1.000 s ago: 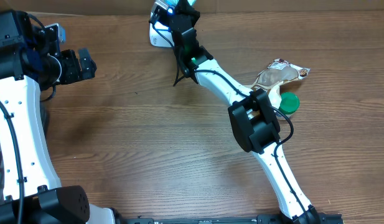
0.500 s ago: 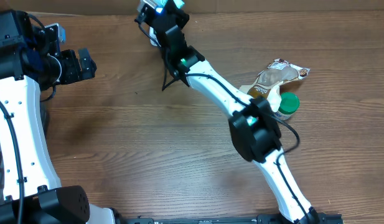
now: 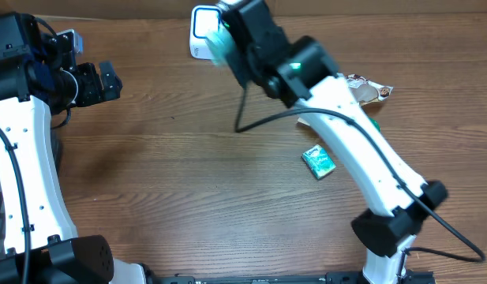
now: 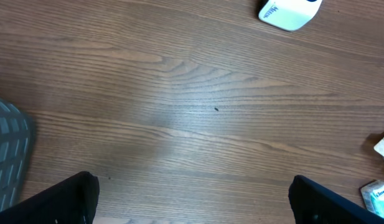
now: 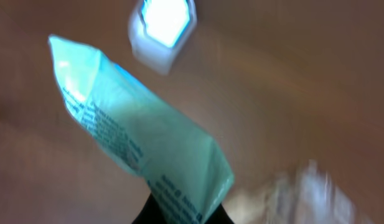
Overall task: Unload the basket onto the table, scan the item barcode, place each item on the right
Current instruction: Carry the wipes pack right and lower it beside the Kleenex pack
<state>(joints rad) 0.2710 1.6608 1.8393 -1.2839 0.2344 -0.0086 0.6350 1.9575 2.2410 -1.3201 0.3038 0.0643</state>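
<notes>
The second teal packet's far edge (image 3: 316, 152) is below my right gripper, to its right in the overhead view. I will swing back that way and go down to release.
My right gripper (image 3: 227, 46) is shut on a teal plastic packet (image 3: 218, 49) printed with dark text. It holds the packet in the air just beside the white scanner (image 3: 200, 31) at the table's far edge. In the blurred right wrist view the packet (image 5: 135, 130) sticks up from the shut jaws (image 5: 182, 214), with the scanner's lit window (image 5: 163, 25) beyond it. My left gripper (image 3: 109, 79) hovers wide open at the far left with nothing in it. Its dark fingertips (image 4: 73, 199) frame bare wood, and the scanner (image 4: 288, 11) shows at the top.
A second small teal packet (image 3: 318, 161) lies flat on the table right of centre, also in the left wrist view (image 4: 377, 196). A brown and white snack bag (image 3: 363, 88) lies at the right, partly behind my right arm. A black cable (image 3: 251, 118) runs along my right arm.
My right arm has swung up and over, lifting the held teal packet to the right of the scanner. The arm now covers the green-capped item, and the small teal packet on the table is uncovered.
</notes>
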